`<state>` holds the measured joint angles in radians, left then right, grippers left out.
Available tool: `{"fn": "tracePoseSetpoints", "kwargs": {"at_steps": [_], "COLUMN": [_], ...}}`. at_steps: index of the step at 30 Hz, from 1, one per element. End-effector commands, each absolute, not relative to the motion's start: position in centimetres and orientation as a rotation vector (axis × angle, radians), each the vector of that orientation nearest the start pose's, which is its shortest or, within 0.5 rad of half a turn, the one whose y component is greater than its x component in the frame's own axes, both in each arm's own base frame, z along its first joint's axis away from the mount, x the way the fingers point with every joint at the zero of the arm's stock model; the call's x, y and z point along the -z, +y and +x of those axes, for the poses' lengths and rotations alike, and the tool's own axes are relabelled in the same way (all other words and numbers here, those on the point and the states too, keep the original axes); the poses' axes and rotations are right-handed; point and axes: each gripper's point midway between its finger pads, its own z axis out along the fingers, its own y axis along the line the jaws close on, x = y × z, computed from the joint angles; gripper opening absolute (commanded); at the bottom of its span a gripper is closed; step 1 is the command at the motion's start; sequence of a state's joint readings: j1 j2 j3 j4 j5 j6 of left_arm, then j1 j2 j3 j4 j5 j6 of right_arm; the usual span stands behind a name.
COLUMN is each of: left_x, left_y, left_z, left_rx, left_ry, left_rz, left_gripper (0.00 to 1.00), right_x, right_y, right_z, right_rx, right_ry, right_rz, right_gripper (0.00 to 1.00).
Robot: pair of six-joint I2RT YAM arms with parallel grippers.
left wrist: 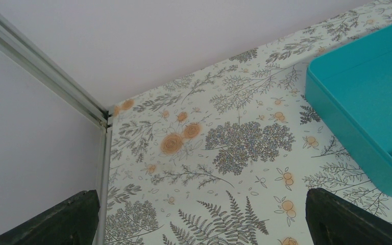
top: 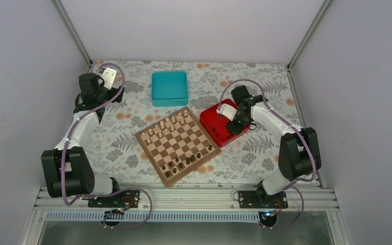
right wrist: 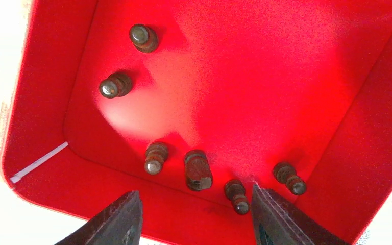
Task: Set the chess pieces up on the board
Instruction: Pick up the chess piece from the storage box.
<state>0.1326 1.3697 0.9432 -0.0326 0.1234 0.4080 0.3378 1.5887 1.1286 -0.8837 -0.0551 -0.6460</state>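
Note:
The robot's right gripper will go down into the red tray and then close around the broad dark piece's head.
The checkered wooden board lies at the table's middle, turned diagonally. Pale pieces fill its far rows; several dark chess pieces stand along its near edge. More dark pieces stand inside the red tray, which lies right of the board in the top view. My right gripper is open and empty, hovering over the tray's near wall with several dark pieces between and beyond its fingers. My left gripper is open and empty at the far left, above the bare floral cloth.
A teal box stands behind the board; its edge shows in the left wrist view. The enclosure's white walls and metal corner post are close to the left gripper.

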Motion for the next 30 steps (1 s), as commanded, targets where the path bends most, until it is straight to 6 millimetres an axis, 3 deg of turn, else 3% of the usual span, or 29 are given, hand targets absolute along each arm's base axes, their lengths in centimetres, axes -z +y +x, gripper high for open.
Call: {"fn": "tracePoseSetpoints", "kwargs": {"at_steps": [1,17,18,21,30], "left_x": [-23.2,-23.7,-23.6,-23.6,-23.5], "left_y": [3.4,3.2,3.2,3.2,3.2], "left_z": [43.4,43.1,43.0,43.0,43.1], "left_rx": [-0.219,-0.208,-0.209,-0.207,-0.207], "left_ry": [1.961,1.947,1.948,1.948,1.949], "left_rz": [0.359,0.362,0.361,0.362,0.364], "left_gripper": [1.0,1.0,1.0,1.0,1.0], "right_x": [-7.5,-6.2,-5.3,-4.9,-4.9], "right_y": [10.8,10.4,10.3,10.3,10.3], "right_z": [30.5,29.7,29.5,29.4,30.2], "right_rx": [0.009,-0.005,-0.012,-0.012,0.0], "right_ry": [2.611,2.685,2.711,2.724,2.747], "right_rz": [-1.367,-1.383,-1.395,-1.4,-1.363], "right_gripper": [0.56,0.53,0.52,0.51,0.48]}}
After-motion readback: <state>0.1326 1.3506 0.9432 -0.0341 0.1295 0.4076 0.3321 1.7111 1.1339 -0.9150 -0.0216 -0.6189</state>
